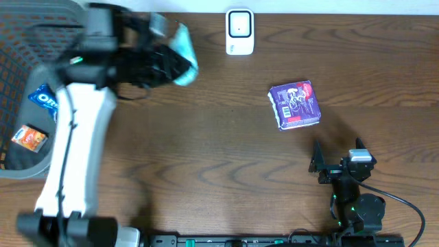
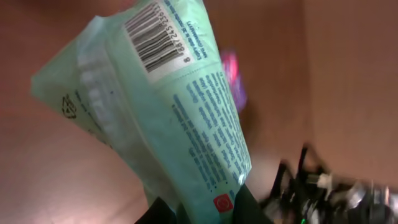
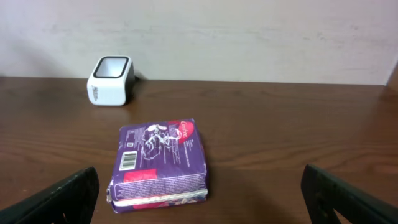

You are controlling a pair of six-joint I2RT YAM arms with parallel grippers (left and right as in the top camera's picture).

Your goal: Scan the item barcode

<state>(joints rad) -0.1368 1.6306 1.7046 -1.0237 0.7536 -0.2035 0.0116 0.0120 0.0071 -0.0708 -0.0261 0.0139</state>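
The mint-green packet goes back and down toward the purple packet next, where the table is bare, and my left gripper releases it there.
My left gripper (image 1: 163, 65) is shut on the lower end of a mint-green packet (image 1: 184, 53), held in the air above the table's back left. In the left wrist view the packet (image 2: 168, 112) fills the frame, its barcode (image 2: 155, 37) at the top, and the black fingers (image 2: 249, 208) pinch its bottom edge. The white scanner (image 1: 239, 31) stands at the back centre, to the right of the packet and apart from it. My right gripper (image 1: 336, 163) rests low at the front right, open and holding nothing. The right wrist view also shows the scanner (image 3: 111, 81).
A purple packet (image 1: 295, 104) lies flat on the table just beyond the right gripper, barcode up (image 3: 127, 160). A dark mesh basket (image 1: 20, 48) at the left edge holds a blue biscuit pack (image 1: 42, 99) and an orange pack (image 1: 29, 138).
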